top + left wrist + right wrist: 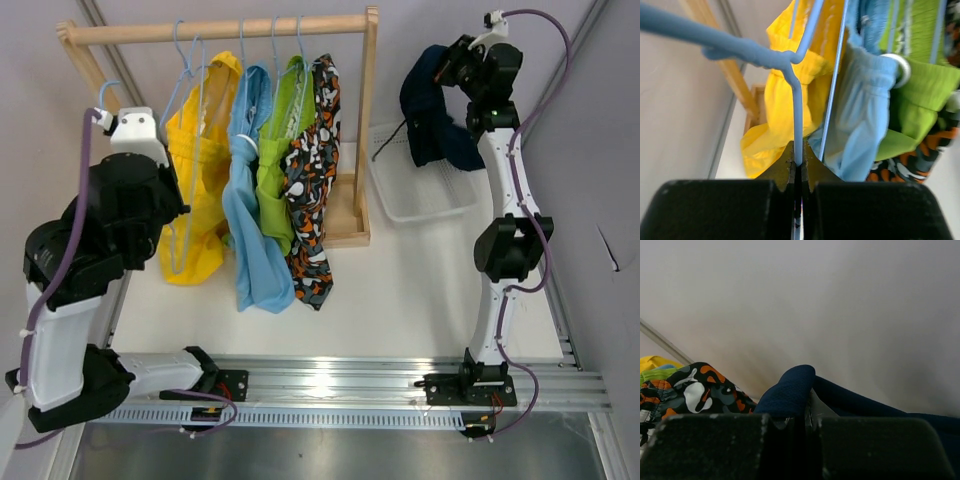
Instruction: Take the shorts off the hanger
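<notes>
The navy shorts hang above the clear tray, so next I will raise my right gripper, tilt it downward and lower it over the tray to release them.
A wooden rack carries light blue wire hangers with yellow shorts, light blue shorts, lime green shorts and black orange-white patterned shorts. My left gripper is shut on the wire of a blue hanger in front of the yellow shorts. My right gripper is shut on the navy shorts, which hang from it above a clear tray.
The rack's wooden foot stands between the hanging shorts and the tray. A metal rail runs along the near edge. Grey walls close in on the left and right.
</notes>
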{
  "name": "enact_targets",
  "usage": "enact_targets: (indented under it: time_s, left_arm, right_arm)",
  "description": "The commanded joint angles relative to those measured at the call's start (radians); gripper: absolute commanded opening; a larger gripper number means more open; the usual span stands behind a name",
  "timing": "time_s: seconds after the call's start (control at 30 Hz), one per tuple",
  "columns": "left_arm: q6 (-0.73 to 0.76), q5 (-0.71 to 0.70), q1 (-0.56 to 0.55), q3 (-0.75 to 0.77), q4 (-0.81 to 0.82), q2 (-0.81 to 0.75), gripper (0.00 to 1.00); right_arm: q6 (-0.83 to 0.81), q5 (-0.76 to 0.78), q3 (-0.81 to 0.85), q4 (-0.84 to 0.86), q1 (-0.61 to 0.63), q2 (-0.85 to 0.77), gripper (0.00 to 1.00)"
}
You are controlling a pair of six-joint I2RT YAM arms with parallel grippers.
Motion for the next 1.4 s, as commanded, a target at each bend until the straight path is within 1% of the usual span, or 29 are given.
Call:
enact_targets:
  time_s: [0.0,0.07,0.13,0.23,0.37,0.47,0.53,0.6,0.63,0.67,0.7,0.77,0.8,0.87,0.9,0.93,0.97,1.03,1.07,1.1,1.17,1.23,1.3,1.37]
  left_arm:
    - [0.043,0.034,0.076,-0.052,0.095,-0.044,0.0]
    - [0.054,0.041,0.084,-0.072,0.125,-0.073,0.0]
    - [0.057,0.037,0.084,-0.069,0.124,-0.073,0.0]
    - [0.06,0.006,0.085,-0.071,0.122,-0.076,0.0]
    - [0.072,0.005,0.085,-0.066,0.13,-0.081,0.0]
    - [0.071,-0.018,0.087,-0.068,0.116,-0.075,0.0]
    - [0.071,-0.021,0.094,-0.08,0.124,-0.084,0.0]
    - [0.074,-0.009,0.1,-0.104,0.139,-0.093,0.0]
    - [0.074,-0.008,0.107,-0.109,0.139,-0.094,0.0]
    - [0.074,-0.005,0.11,-0.12,0.139,-0.096,0.0]
    - [0.072,-0.005,0.113,-0.124,0.139,-0.099,0.0]
    - [0.075,0.006,0.128,-0.143,0.149,-0.104,0.0]
    - [0.077,0.017,0.133,-0.155,0.15,-0.107,0.0]
    - [0.078,0.028,0.146,-0.17,0.155,-0.113,0.0]
    - [0.078,0.043,0.15,-0.18,0.156,-0.113,0.0]
    - [0.078,0.049,0.153,-0.184,0.159,-0.113,0.0]
    - [0.078,0.054,0.154,-0.184,0.159,-0.114,0.0]
    - [0.077,0.066,0.156,-0.189,0.159,-0.114,0.0]
    - [0.077,0.069,0.156,-0.19,0.158,-0.113,0.0]
    - [0.075,0.072,0.156,-0.195,0.158,-0.113,0.0]
    - [0.072,0.077,0.156,-0.195,0.161,-0.11,0.0]
    - [0.069,0.08,0.157,-0.195,0.162,-0.108,0.0]
    - [0.066,0.084,0.157,-0.197,0.164,-0.101,0.0]
    - [0.06,0.098,0.157,-0.194,0.162,-0.092,0.0]
  right_arm:
    - [0.011,-0.047,0.025,0.301,0.011,-0.149,0.0]
    - [-0.06,-0.017,0.063,0.301,0.015,-0.168,0.0]
    - [-0.097,0.005,0.149,0.292,0.014,-0.168,0.0]
    - [-0.089,0.004,0.206,0.313,0.006,-0.166,0.0]
    - [-0.094,0.013,0.203,0.361,0.026,-0.186,0.0]
    - [-0.062,0.013,0.202,0.375,0.028,-0.186,0.0]
    - [-0.02,-0.012,0.171,0.388,0.035,-0.194,0.0]
    - [-0.023,-0.038,0.085,0.382,0.054,-0.209,0.0]
    - [-0.041,-0.036,0.039,0.384,0.073,-0.243,0.0]
    - [-0.049,-0.033,-0.087,0.407,0.08,-0.266,0.0]
    - [-0.06,-0.027,-0.161,0.423,0.089,-0.293,0.0]
    - [-0.101,0.028,-0.313,0.471,0.106,-0.375,0.0]
    - [-0.112,0.058,-0.457,0.48,0.107,-0.399,0.0]
    - [-0.127,0.156,-0.597,0.514,0.104,-0.45,0.0]
    - [-0.131,0.19,-0.71,0.538,0.098,-0.459,0.0]
    - [-0.131,0.226,-0.748,0.539,0.089,-0.458,0.02]
    - [-0.129,0.224,-0.775,0.534,0.08,-0.447,0.19]
    - [-0.115,0.226,-0.806,0.508,0.049,-0.419,0.47]
    - [-0.109,0.226,-0.802,0.469,0.04,-0.384,0.75]
    - [-0.105,0.23,-0.796,0.451,0.026,-0.367,0.8]
    - [-0.108,0.237,-0.779,0.41,0.014,-0.331,0.84]
    - [-0.109,0.24,-0.782,0.399,0.003,-0.309,0.83]
    - [-0.124,0.249,-0.78,0.375,0.003,-0.275,0.79]
    - [-0.141,0.273,-0.78,0.326,0.0,-0.252,0.73]
